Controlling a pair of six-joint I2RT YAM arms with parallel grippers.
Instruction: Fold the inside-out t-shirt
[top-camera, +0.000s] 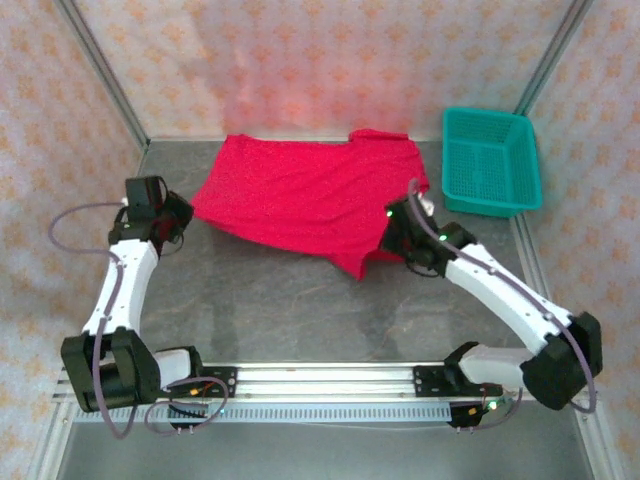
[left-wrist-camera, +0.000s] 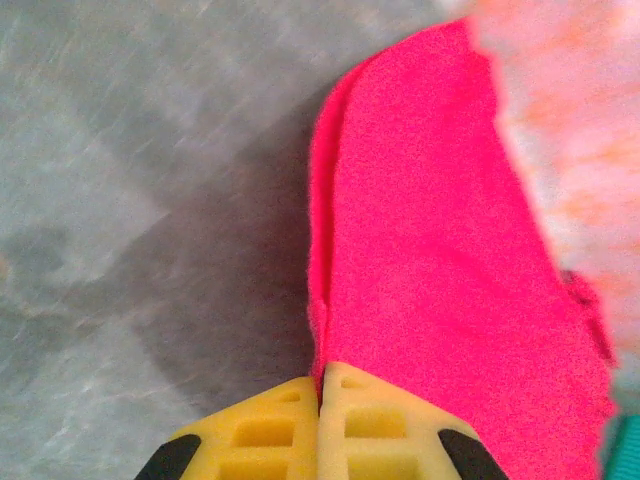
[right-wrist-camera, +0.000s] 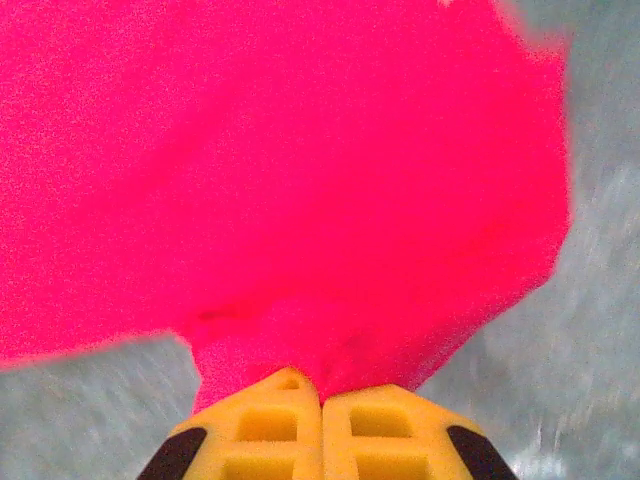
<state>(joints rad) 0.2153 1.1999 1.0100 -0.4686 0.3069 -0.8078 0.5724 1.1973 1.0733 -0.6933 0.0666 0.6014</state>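
The left gripper will rise next, then move outward and down to release the t-shirt's edge on the tabletop by the back wall (top-camera: 207, 160), since that place lies outward of the gripper.
The bright red t-shirt (top-camera: 300, 195) is stretched across the back middle of the grey table, held up between both arms. My left gripper (top-camera: 186, 214) is shut on the shirt's left edge; in the left wrist view its yellow fingertips (left-wrist-camera: 322, 385) pinch a thin fold of red cloth (left-wrist-camera: 430, 250). My right gripper (top-camera: 392, 232) is shut on the shirt's right side, and in the right wrist view (right-wrist-camera: 322, 395) the red cloth (right-wrist-camera: 300, 170) fans out from between the closed pads. A loose point of the shirt hangs toward the table at the front (top-camera: 350, 266). No tag is visible.
A teal plastic mesh basket (top-camera: 489, 160) stands at the back right, close to the right arm. Patterned walls enclose the table on the back and sides. Bare grey tabletop (top-camera: 290, 310) lies between the shirt and the arm bases.
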